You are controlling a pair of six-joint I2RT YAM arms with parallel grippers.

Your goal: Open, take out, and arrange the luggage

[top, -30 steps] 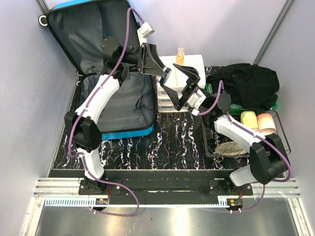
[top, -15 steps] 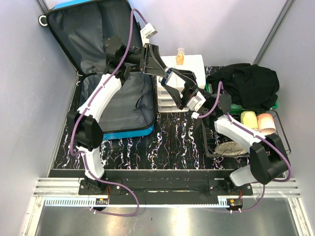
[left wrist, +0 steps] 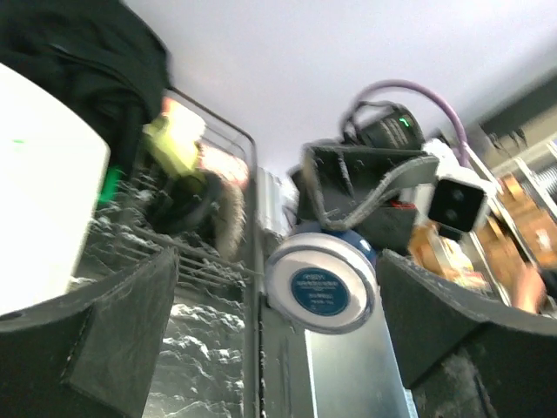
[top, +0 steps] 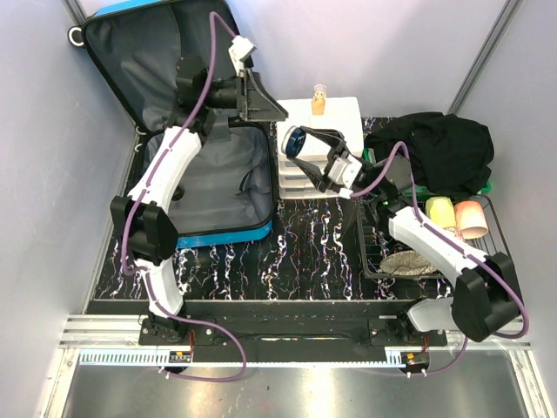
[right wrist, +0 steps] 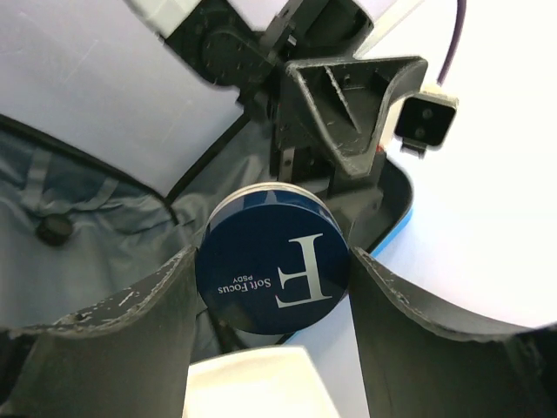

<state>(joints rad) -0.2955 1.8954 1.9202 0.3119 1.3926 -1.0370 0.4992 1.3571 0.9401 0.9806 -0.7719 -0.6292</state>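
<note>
My right gripper tilts to point down and lowers onto the organiser's top beside the luggage (top: 204,178) next, since the jar's white base faces sideways.
The luggage (top: 204,178) lies open at the back left, its blue rim around grey lining (right wrist: 78,235) and its lid (top: 130,52) propped against the wall. A round dark-blue jar (top: 296,141) hangs over the white organiser, gripped at its sides by my right gripper (top: 300,143). The right wrist view shows the jar's lid (right wrist: 271,270) wedged between both fingers of that gripper (right wrist: 271,280). My left gripper (top: 268,106) stands open above the luggage's right edge, apart from the jar. The left wrist view shows the jar's white base (left wrist: 321,287) beyond the spread left gripper (left wrist: 278,300).
A white three-drawer organiser (top: 335,111) stands in the middle with a small bottle (top: 319,100) on top. A black garment (top: 435,152) lies over a green tray (top: 485,185) at the right. A wire basket (top: 363,248) holds a yellow cup (top: 439,212) and a pink cup (top: 470,216).
My left gripper has opened, let go of the jar and drawn back up and left. The right gripper has closed on the jar and now holds it alone.
</note>
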